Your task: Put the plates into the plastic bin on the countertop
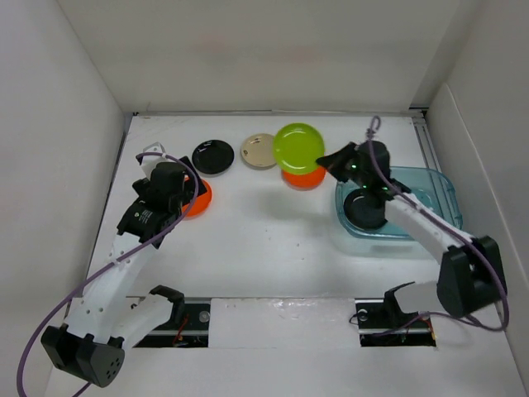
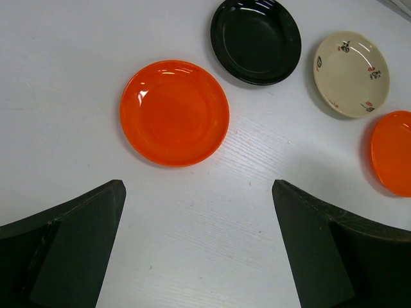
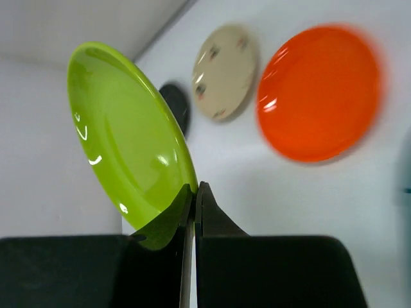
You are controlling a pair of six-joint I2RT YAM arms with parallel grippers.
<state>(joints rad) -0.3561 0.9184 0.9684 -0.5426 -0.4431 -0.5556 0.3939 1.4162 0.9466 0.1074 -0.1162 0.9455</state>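
Observation:
I will use my right gripper to bring the lime green plate (image 1: 298, 147) back toward the teal bin (image 1: 430, 186), and then I will lower the plate over the black plate inside.
My right gripper (image 1: 329, 159) (image 3: 194, 191) is shut on the rim of the lime green plate (image 1: 298, 147) (image 3: 125, 138) and holds it above the countertop (image 1: 264, 240), left of the teal plastic bin (image 1: 430, 186). A black plate (image 1: 366, 211) lies in the bin. An orange plate (image 1: 304, 178) (image 3: 318, 90) lies under the green one. A cream plate (image 1: 258, 150) (image 2: 350, 74) and a black plate (image 1: 213, 156) (image 2: 255, 38) lie at the back. My left gripper (image 1: 183, 180) (image 2: 199, 244) is open and empty over the near side of another orange plate (image 1: 199, 198) (image 2: 174, 111).
White walls enclose the countertop on the left, back and right. The arm bases sit at the near edge. A purple cable (image 1: 50, 318) runs along the left arm, and another (image 1: 496, 273) along the right arm.

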